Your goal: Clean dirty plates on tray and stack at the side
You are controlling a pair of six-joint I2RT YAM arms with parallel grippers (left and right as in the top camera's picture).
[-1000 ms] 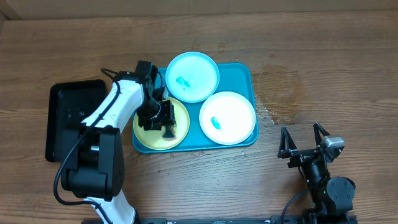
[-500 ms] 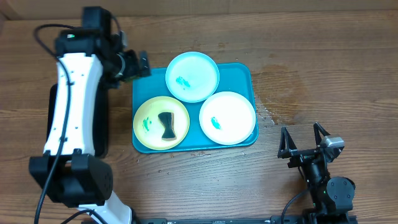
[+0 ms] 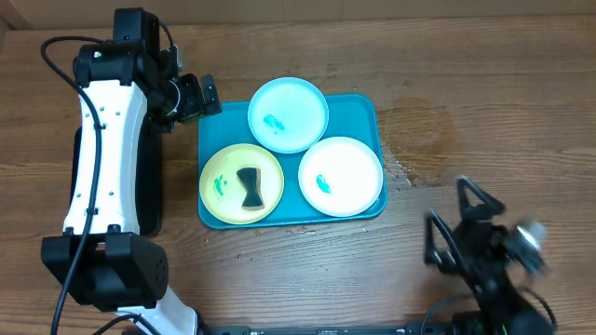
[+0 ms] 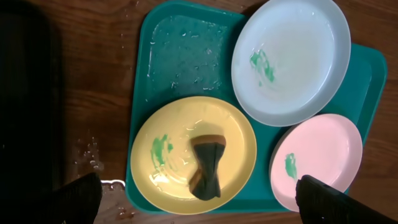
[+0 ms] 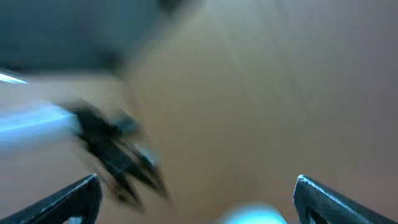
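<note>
My right gripper needs to swing left in the overhead view toward the yellow-green plate [image 3: 220, 181] next. It needs to go down onto that plate's sponge-free rim by the white plate.
The turquoise tray [image 3: 358, 112] holds three plates. The light blue plate [image 3: 289, 113] sits at the back with a green smear. The yellow-green plate [image 3: 220, 181] sits front left with a green smear and a dark sponge [image 3: 248, 187] on it. The white plate [image 3: 341, 176] sits front right with a green smear. My left gripper [image 3: 199, 96] is open and empty, raised beyond the tray's back left corner. Its wrist view shows the tray [image 4: 180, 56], the three plates and the sponge [image 4: 208, 166]. My right gripper [image 3: 458, 223] is open and empty, right of the tray, blurred.
A black tray [image 3: 151, 200] lies left of the turquoise tray, mostly under my left arm. Water drops lie on the wood near the tray's right edge [image 3: 402, 173] and on the tray's bare corner [image 4: 183, 53].
My left gripper let go of the sponge on the yellow-green plate and rose back and left, away from the tray. My right arm has begun moving and is now blurred.
</note>
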